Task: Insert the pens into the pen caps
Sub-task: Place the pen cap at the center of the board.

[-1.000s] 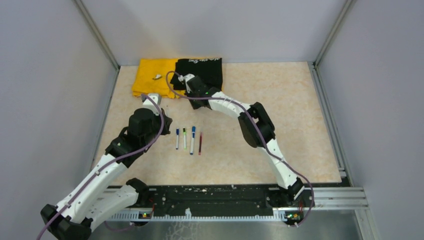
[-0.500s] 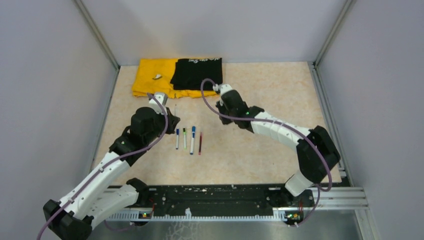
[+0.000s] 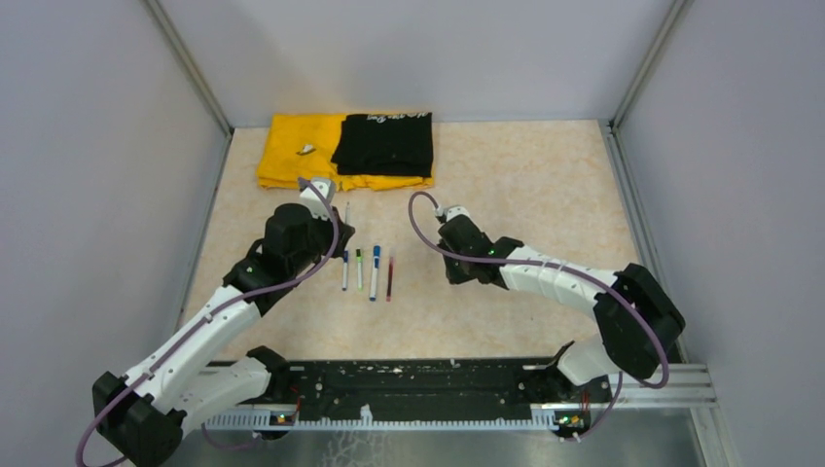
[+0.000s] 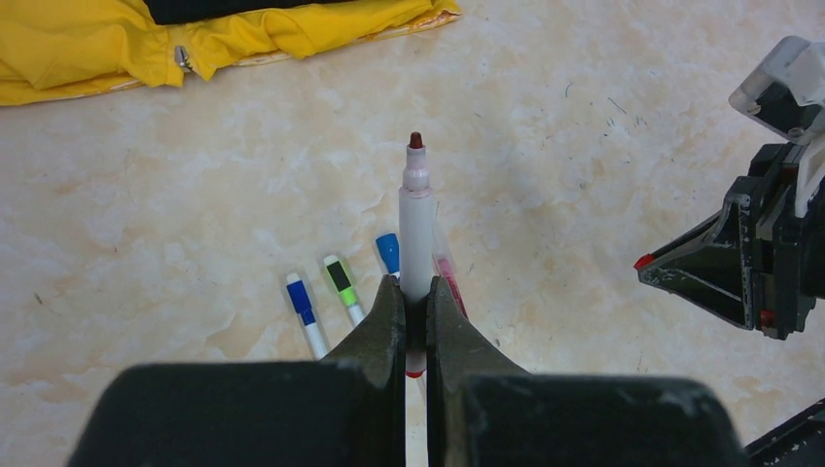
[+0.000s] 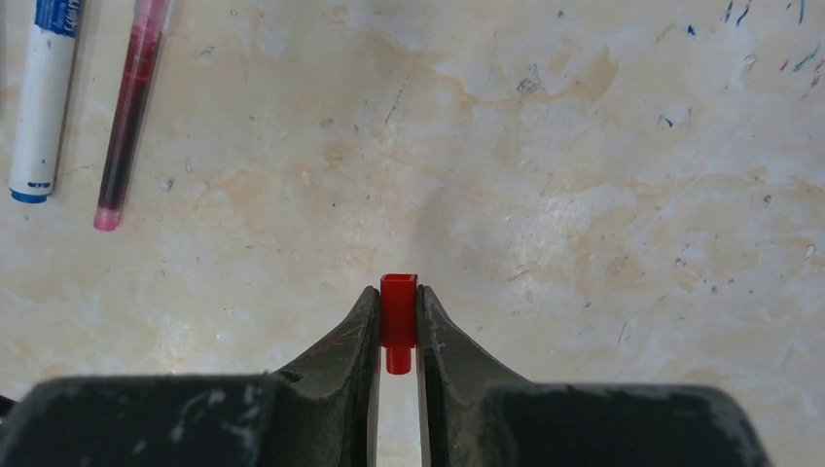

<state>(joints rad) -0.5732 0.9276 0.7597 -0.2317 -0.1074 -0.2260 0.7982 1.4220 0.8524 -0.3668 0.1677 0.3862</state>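
Observation:
I will next lower my right gripper to the bare tabletop beneath it and let go of the small red pen cap (image 5: 398,313) there, since this spot is clear of the pens.
My left gripper (image 4: 415,292) is shut on a white pen (image 4: 416,214) with a bare dark red tip, which sticks out ahead of the fingers; it shows in the top view (image 3: 346,210) above the table. My right gripper (image 5: 398,297) is shut on a small red pen cap (image 5: 398,313), closed end forward, a little above the table, right of the pen row (image 3: 450,274). Several capped pens lie side by side: a small blue-capped one (image 3: 344,270), a green one (image 3: 358,268), a larger blue one (image 3: 375,272) and a maroon one (image 3: 389,278).
A yellow cloth (image 3: 292,156) and a black cloth (image 3: 384,144) lie at the back left, with a small pale object (image 3: 305,150) on the yellow one. Grey walls enclose the table. The right gripper body shows at the right of the left wrist view (image 4: 769,253).
My right arm has swung from over the black cloth toward the near side, down to the right of the pen row. My left gripper with its pen has shifted slightly right.

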